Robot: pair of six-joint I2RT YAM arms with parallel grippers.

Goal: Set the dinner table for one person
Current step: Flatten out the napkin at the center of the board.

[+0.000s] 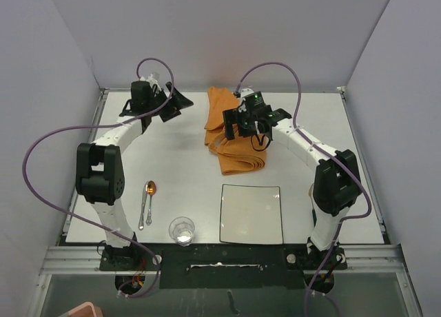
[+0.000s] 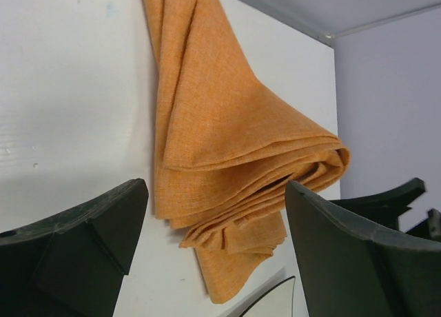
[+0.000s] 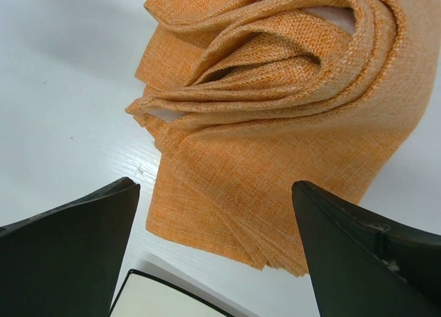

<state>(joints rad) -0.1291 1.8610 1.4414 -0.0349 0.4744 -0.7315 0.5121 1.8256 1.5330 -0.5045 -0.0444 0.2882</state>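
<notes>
I will next move my left gripper down toward the right in the top view and close it on the cloth's folded edge that faces it, because the cloth's layers are doubled there.
The dinner table [image 1: 172, 158] is a wide white top. A crumpled, folded orange cloth [image 1: 231, 141] lies at its back middle. My right gripper [image 1: 246, 131] hovers over the cloth, open, its fingers wide apart with nothing between them; in the right wrist view the right gripper [image 3: 215, 187] straddles the cloth [image 3: 275, 124] from above. My left gripper [image 1: 180, 102] stands left of the cloth, apart from it, open and empty. In the left wrist view the left gripper [image 2: 217, 189] faces the cloth [image 2: 227, 124]. A square white plate [image 1: 251, 213] sits near the front edge.
A spoon [image 1: 150, 193] and a second slim utensil [image 1: 142, 210] lie at the front left, with a clear glass [image 1: 182, 230] to their right. Plate corners show as the plate [image 2: 275, 300] and the plate [image 3: 158, 300]. Grey walls enclose the table on three sides.
</notes>
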